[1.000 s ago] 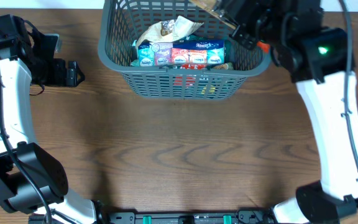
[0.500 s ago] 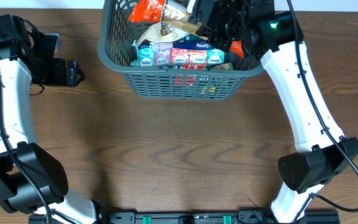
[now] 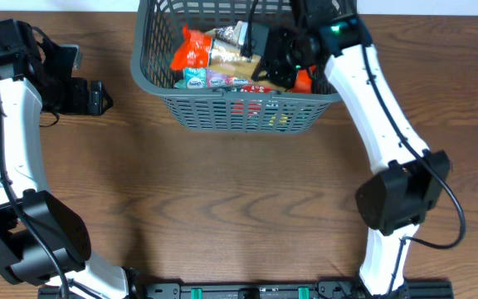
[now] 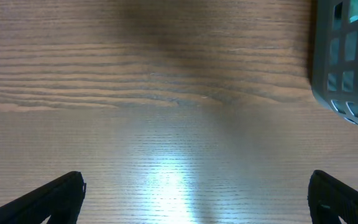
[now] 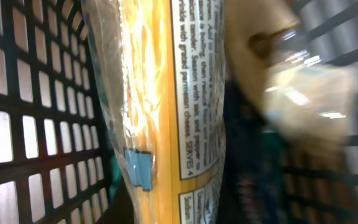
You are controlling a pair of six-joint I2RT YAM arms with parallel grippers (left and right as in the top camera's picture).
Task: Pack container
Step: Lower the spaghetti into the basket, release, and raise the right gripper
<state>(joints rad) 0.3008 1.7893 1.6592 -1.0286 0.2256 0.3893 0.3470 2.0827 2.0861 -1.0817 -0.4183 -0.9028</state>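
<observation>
The long pasta packet (image 3: 222,56) lies across the tissue packets, so I will move my right gripper down and back beside the basket's near side next, then open.
The container (image 3: 152,83), a dark grey lattice basket, stands at the table's far edge; its corner shows in the left wrist view (image 4: 344,56). My right gripper (image 3: 264,58) is down inside it, shut on a long clear pasta packet (image 3: 222,56) with a red-orange end (image 3: 191,50). The packet lies across the tissue packets (image 3: 210,79) in the basket. In the right wrist view the yellow packet (image 5: 179,112) fills the frame, with the basket wall (image 5: 30,112) beside it. My left gripper (image 3: 98,98) is open and empty over bare table left of the basket (image 4: 197,199).
The wooden table (image 3: 239,208) stretches from the basket to the near edge. An orange item (image 3: 304,80) shows at the basket's right side under my right arm. The left arm stands at the far left.
My right arm has swung left and down into the basket, carrying the pasta packet from above the right rim to across the packets inside. The left arm has not moved.
</observation>
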